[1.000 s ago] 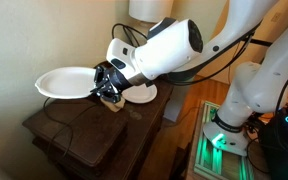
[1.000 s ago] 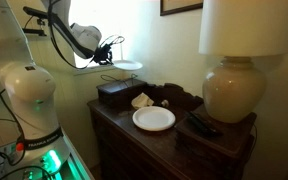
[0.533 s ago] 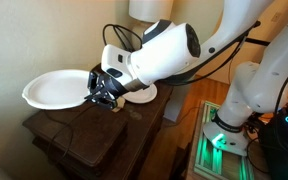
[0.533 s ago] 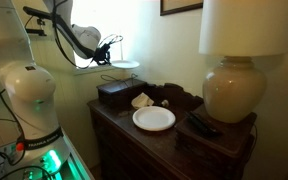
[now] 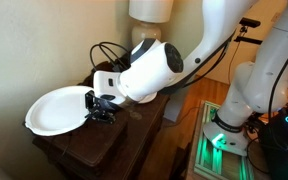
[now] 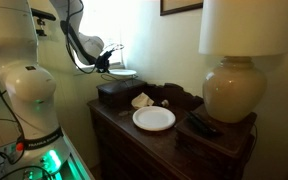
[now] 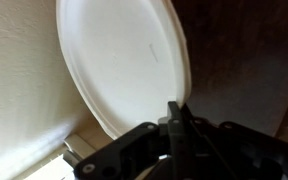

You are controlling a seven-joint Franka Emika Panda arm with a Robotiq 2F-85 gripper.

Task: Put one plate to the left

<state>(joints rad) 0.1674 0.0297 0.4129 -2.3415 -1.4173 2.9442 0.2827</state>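
Observation:
The white plate is still in the air above the dark box, so the robot needs to lower its gripper toward the box's top (image 6: 122, 85) and let go of the plate's rim there.
My gripper (image 5: 97, 107) is shut on the rim of a plain white round plate (image 5: 56, 110) and holds it in the air over the end of the dark wooden dresser (image 5: 94, 145). In the wrist view the plate (image 7: 124, 65) fills the upper frame, its rim pinched between the closed fingers (image 7: 174, 120). In an exterior view the held plate (image 6: 122, 73) shows small beyond the dresser's far end, at the gripper (image 6: 108, 63). A second white plate (image 6: 154, 118) lies flat on the dresser top.
A dark box (image 6: 114, 94) and a small cream-white lumpy object (image 6: 141, 100) sit on the dresser. A large lamp (image 6: 232, 85) stands at the other end, with a dark remote-like object (image 6: 204, 125) by its base. A wall (image 5: 34, 40) is close behind the held plate.
The gripper has carried the plate lower and further along the dresser toward its end, away from the second plate, staying shut on the rim.

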